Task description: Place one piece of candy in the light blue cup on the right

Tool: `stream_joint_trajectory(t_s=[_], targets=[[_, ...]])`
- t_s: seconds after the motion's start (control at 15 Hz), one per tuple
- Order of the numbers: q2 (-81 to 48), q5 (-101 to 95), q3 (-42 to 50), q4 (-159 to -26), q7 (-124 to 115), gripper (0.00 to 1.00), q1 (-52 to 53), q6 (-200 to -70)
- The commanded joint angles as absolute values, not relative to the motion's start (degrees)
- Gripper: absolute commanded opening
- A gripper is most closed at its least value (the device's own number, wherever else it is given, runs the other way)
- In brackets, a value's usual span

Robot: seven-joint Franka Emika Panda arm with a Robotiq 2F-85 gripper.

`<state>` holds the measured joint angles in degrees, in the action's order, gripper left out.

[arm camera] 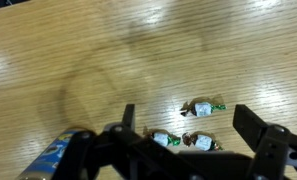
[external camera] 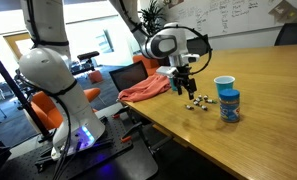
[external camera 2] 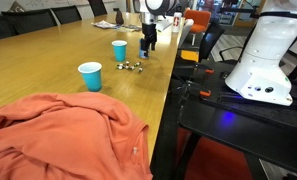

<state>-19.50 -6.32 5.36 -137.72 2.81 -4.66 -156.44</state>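
The gripper should move outward as it goes down to a candy (external camera: 188, 108) (arm camera: 202, 109) on the table, because the open fingers are still high above the candies and not yet on either side of one.
Several wrapped candies (arm camera: 202, 107) (arm camera: 164, 139) (arm camera: 198, 141) lie on the wooden table, also seen in both exterior views (external camera: 193, 100) (external camera 2: 131, 66). My gripper (arm camera: 188, 118) is open and empty, hovering high above them with its fingers not yet on either side of a candy. It also shows in both exterior views (external camera: 181, 82) (external camera 2: 146, 45). The light blue cup (external camera: 224, 84) (external camera 2: 90, 76) stands upright beyond the candies, apart from the gripper. It is out of the wrist view.
A darker blue labelled tub (external camera: 229, 105) (external camera 2: 119, 50) stands next to the cup. A blue edge (arm camera: 48, 160) shows at the wrist view's bottom left. An orange cloth (external camera: 143, 90) (external camera 2: 58, 135) lies at the table's end. The table edge (external camera 2: 173, 80) runs beside the robot base.
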Motion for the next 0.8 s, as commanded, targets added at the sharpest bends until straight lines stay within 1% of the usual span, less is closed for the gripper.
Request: stream_joint_trajectory(t_s=[0.0, 0.53, 0.6, 0.67, 0.73], targets=[[-24.9, -5.5, 5.1, -135.0, 1.4, 1.00, -4.1, -162.4], [-34.6, -6.3, 5.7, -129.4, 0.4, 1.00, -0.8, -165.5], [-35.3, -6.3, 5.7, -128.9, 0.4, 0.75, -0.4, -165.8], [-36.0, -6.3, 5.7, -128.3, 0.4, 0.74, -0.1, -165.9], [-36.5, -6.2, 5.6, -127.8, 0.5, 0.66, 0.1, -165.9]])
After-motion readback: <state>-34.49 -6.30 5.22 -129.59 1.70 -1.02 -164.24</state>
